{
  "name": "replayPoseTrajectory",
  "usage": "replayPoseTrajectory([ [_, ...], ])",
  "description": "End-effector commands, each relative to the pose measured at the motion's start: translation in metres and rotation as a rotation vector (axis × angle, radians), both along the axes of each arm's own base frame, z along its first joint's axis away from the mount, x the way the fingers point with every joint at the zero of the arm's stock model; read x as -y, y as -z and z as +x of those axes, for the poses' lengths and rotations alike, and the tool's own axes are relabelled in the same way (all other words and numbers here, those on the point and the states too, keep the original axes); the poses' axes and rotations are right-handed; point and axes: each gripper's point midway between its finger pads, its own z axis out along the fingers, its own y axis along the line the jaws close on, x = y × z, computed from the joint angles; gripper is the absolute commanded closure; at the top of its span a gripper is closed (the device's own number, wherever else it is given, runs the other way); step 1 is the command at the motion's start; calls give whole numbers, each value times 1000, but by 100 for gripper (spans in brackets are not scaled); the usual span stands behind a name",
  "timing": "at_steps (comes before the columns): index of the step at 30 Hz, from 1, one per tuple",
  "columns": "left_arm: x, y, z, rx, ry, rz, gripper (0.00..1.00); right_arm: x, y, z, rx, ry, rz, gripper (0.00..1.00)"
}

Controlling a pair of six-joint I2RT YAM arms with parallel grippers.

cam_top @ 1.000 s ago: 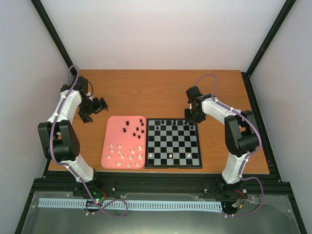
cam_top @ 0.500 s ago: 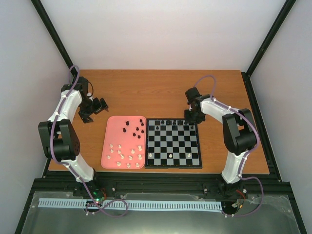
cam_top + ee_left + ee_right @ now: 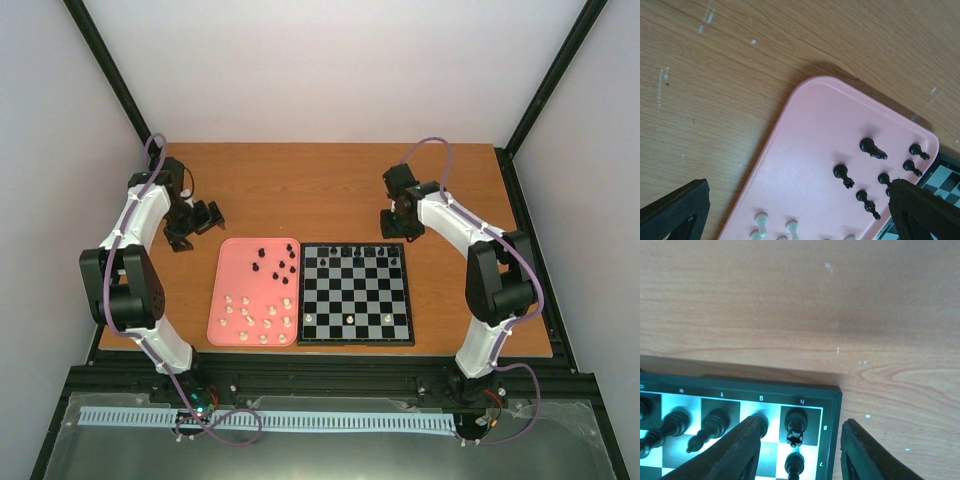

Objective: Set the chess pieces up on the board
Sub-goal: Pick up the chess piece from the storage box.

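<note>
My left gripper moves to the right in the top view and then down next, turning onto the black knight (image 3: 262, 252) (image 3: 872, 147), which stands with clear tray around it.
The board (image 3: 408, 300) lies right of centre. Black chess pieces (image 3: 355, 250) line its far row, and three cream ones (image 3: 348, 318) stand near its front. My right gripper (image 3: 396, 222) hovers over the far right corner. In the right wrist view it (image 3: 802, 424) is open, its fingers apart on either side of a black rook (image 3: 796, 425) that stands free on the corner square, with a black pawn (image 3: 794, 465) just in front. My left gripper (image 3: 205, 215) is open beyond the tray, and in its wrist view it (image 3: 797, 210) holds nothing.
A pink tray (image 3: 235, 275) lies against the board's left side. It holds several black pieces (image 3: 280, 262) at the far end and several cream pieces (image 3: 262, 318) at the near end. Bare wooden table stretches behind the board.
My right gripper has opened and drawn up and back from the board's far right corner, leaving the black rook standing there. The left arm has not moved.
</note>
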Motion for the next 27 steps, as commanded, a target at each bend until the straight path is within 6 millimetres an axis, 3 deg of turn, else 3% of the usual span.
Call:
replayPoseTrajectory([
  [1, 20, -12, 12, 69, 105, -12, 0, 6, -38, 16, 91, 21, -12, 52],
  [9, 83, -22, 10, 132, 371, -24, 4, -9, -72, 39, 155, -6, 47, 50],
  [14, 114, 0, 2, 54, 519, 64, 18, -12, -90, 51, 184, -33, 33, 50],
  [20, 124, 34, -4, -53, 543, 88, 33, -12, -103, 63, 214, -51, 40, 50],
  [27, 127, 46, 0, -79, 527, 76, 32, -7, -96, 68, 194, -60, 60, 50],
])
